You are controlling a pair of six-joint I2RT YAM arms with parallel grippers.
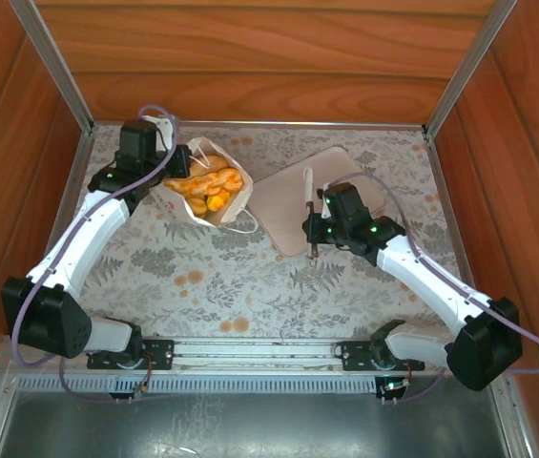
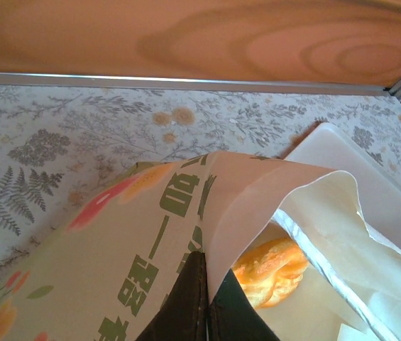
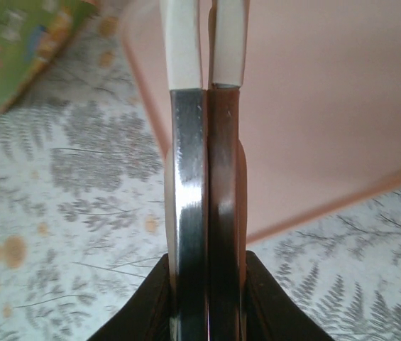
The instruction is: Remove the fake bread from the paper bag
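Note:
The tongs point past the bag [image 1: 179, 203] and the bread is inside it. I will turn my right gripper and bring it toward the bag's opening [image 1: 236, 202].
The white paper bag [image 1: 179, 203] lies open at the back left with several orange-brown fake bread pieces [image 1: 208, 187] inside. My left gripper [image 1: 176, 168] is shut on the bag's rim. In the left wrist view its jaws pinch the paper bag [image 2: 150, 234] at the mouth edge [image 2: 206, 263], and one piece of fake bread [image 2: 271, 266] shows inside. My right gripper [image 1: 315, 225] is shut on a pair of metal tongs [image 1: 308, 189] with white tips. The tongs [image 3: 206, 177] are squeezed closed between its fingers [image 3: 206, 284] and empty, above the beige tray.
A beige square tray [image 1: 283, 200] lies right of the bag, under the tongs; it is the tray [image 3: 328, 106] and the tray [image 2: 370, 192] in the wrist views. Wooden walls enclose the fern-patterned table on three sides. A white cord handle [image 1: 242, 227] trails beside the bag.

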